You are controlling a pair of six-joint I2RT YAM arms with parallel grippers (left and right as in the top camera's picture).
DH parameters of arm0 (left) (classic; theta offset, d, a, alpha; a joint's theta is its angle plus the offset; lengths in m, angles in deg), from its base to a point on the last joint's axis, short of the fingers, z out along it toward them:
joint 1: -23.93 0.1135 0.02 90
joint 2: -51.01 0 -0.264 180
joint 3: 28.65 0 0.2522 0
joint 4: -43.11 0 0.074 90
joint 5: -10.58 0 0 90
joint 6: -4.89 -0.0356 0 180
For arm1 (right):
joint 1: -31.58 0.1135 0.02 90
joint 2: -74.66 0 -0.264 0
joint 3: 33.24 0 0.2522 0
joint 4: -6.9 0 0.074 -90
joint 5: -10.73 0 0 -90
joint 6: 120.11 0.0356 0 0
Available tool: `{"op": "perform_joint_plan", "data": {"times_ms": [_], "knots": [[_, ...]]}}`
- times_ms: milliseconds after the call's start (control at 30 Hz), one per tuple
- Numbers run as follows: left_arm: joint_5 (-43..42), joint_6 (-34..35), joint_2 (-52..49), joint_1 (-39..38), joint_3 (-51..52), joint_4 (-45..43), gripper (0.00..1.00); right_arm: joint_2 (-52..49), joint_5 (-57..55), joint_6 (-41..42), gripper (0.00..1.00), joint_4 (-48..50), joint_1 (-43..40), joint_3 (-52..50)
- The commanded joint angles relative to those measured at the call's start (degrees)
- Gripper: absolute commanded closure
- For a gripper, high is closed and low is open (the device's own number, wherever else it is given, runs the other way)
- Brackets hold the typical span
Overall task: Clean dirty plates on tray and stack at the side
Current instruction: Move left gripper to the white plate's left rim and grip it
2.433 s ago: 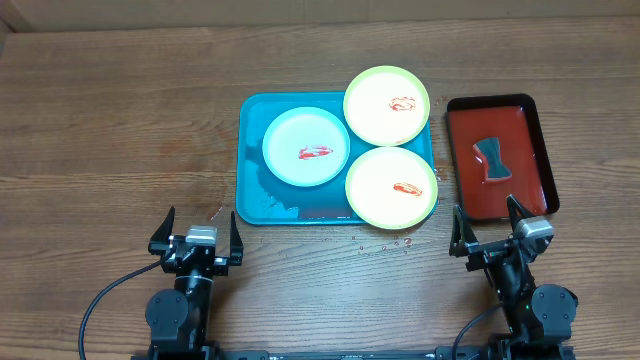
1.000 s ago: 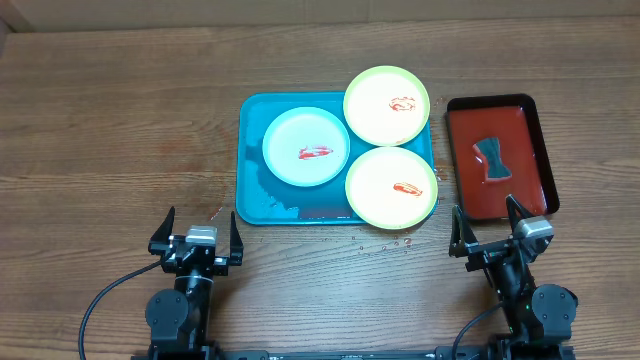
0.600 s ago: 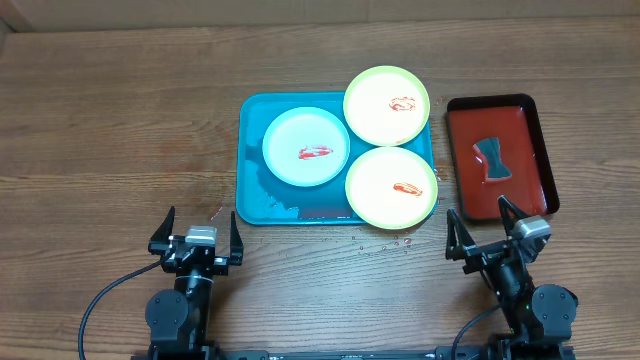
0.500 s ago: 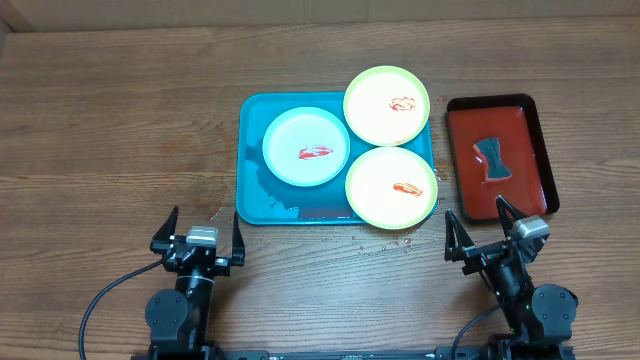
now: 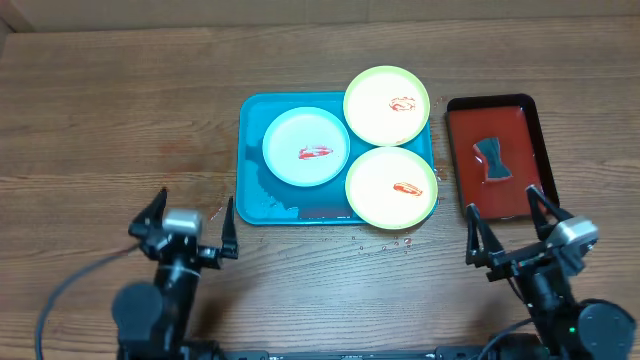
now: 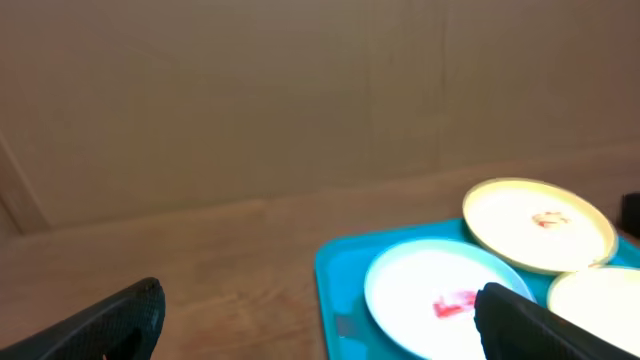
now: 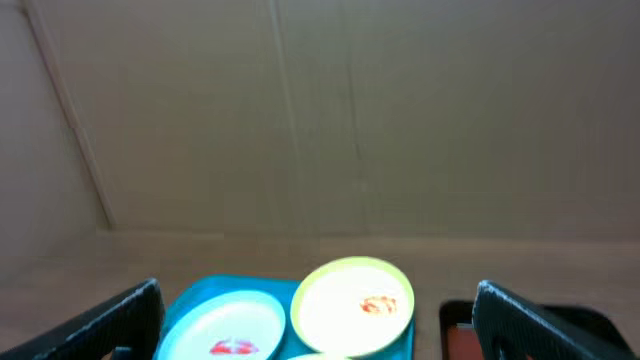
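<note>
My left gripper should reach outward and down and tilt its fingers over the blue-white plate's free rim, which is farther outward than the gripper and clear of the yellow-green plates.
The turquoise tray lies mid-table with three plates on it. The pale blue-white plate sits at its left, one yellow-green plate at its back right and the other at its front right. Each has a red smear. My left gripper is open and empty, near the table's front, left of the tray. My right gripper is open and empty, near the front right. The tray and plates show in the left wrist view, and the plates in the right wrist view.
A red tray with a black rim lies right of the turquoise tray, holding a grey sponge. Water droplets dot the wood in front of the turquoise tray. A cardboard wall stands behind the table.
Both arms have lifted from their rest poses. The left gripper moved left and forward, the right gripper moved right. The plates and trays have not moved.
</note>
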Motion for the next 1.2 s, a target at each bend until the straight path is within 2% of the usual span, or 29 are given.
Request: {"op": "perform_joint_plan", "data": {"times_ms": [0, 133, 300, 533, 733, 967, 1033, 1100, 1167], "knots": [[-3.3, 1.8, -9.0, -0.4, -8.7, 4.0, 0.00, -6.4, -2.3, -0.5, 0.00, -4.5, 0.2, 8.7], [-3.3, 1.8, -22.0, -0.4, -22.6, 15.4, 0.00, -16.4, -2.6, -3.0, 0.00, -15.3, 0.2, 21.1], [-4.2, 1.9, -39.7, -0.4, -43.3, 34.1, 0.00, -31.5, -3.2, -2.9, 0.00, -30.0, 0.2, 36.0], [-4.3, 7.5, -60.1, -1.9, -62.2, 52.9, 0.00, -49.2, -3.0, -2.9, 0.00, -41.6, 0.2, 47.1], [-4.4, 7.8, -70.7, -3.1, -63.4, 53.0, 0.00, -60.1, -2.9, -2.7, 0.00, -43.4, 0.2, 48.1], [-8.9, 8.9, -81.2, -3.1, -63.4, 50.4, 0.00, -68.0, -3.0, -2.7, 0.01, -43.4, 0.2, 48.0], [-8.9, 9.0, -84.0, -3.1, -63.4, 48.8, 0.10, -69.5, -3.0, -2.7, 0.08, -43.4, 0.2, 48.0], [-8.8, 9.8, -86.5, -3.1, -63.4, 47.5, 0.14, -70.8, -3.0, -2.7, 0.14, -43.4, 0.2, 48.0], [-8.7, 11.1, -89.3, -3.1, -63.4, 46.1, 0.19, -72.0, -3.6, -2.7, 0.16, -43.3, 0.2, 48.0]]}}
